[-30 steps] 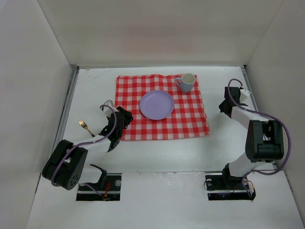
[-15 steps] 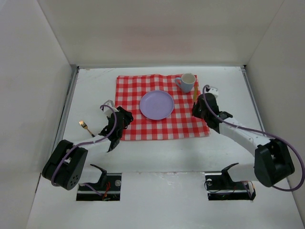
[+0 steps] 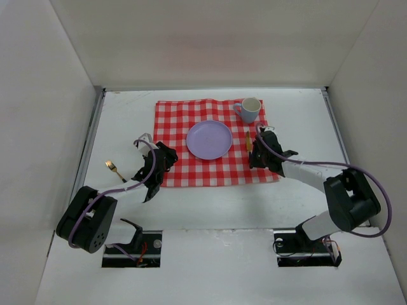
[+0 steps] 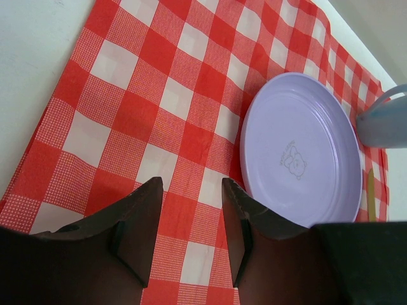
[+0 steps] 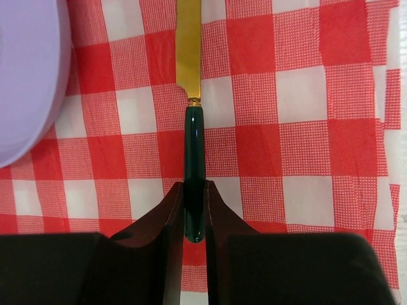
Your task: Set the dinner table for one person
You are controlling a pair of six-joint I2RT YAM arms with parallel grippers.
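Observation:
I need to lower the knife with my right gripper onto the checked cloth (image 3: 172,121) just below, beside the purple plate, moving gently away from the plate, and let go of the knife.
A purple plate (image 3: 208,140) lies in the middle of a red-and-white checked cloth (image 3: 172,121) on the white dinner table (image 3: 124,114). A pale blue cup (image 3: 250,109) stands at the cloth's far right corner. My right gripper (image 3: 255,152) (image 5: 193,190) is shut on the dark green handle of a gold-bladed knife (image 3: 248,140) (image 5: 189,44). The knife sits low over the cloth just right of the plate (image 5: 25,76), blade pointing away. My left gripper (image 3: 164,157) (image 4: 191,190) is open and empty over the cloth's left part (image 4: 127,114), near the plate (image 4: 299,159).
A gold fork (image 3: 114,169) lies on the bare table left of the cloth, beside my left arm. White wall panels close in the table on the left, far and right sides. The cup (image 4: 385,121) and the knife tip (image 4: 371,187) show in the left wrist view.
My right arm has swung left from the table's right side, carrying the knife over the cloth to just right of the plate. The left arm has not moved.

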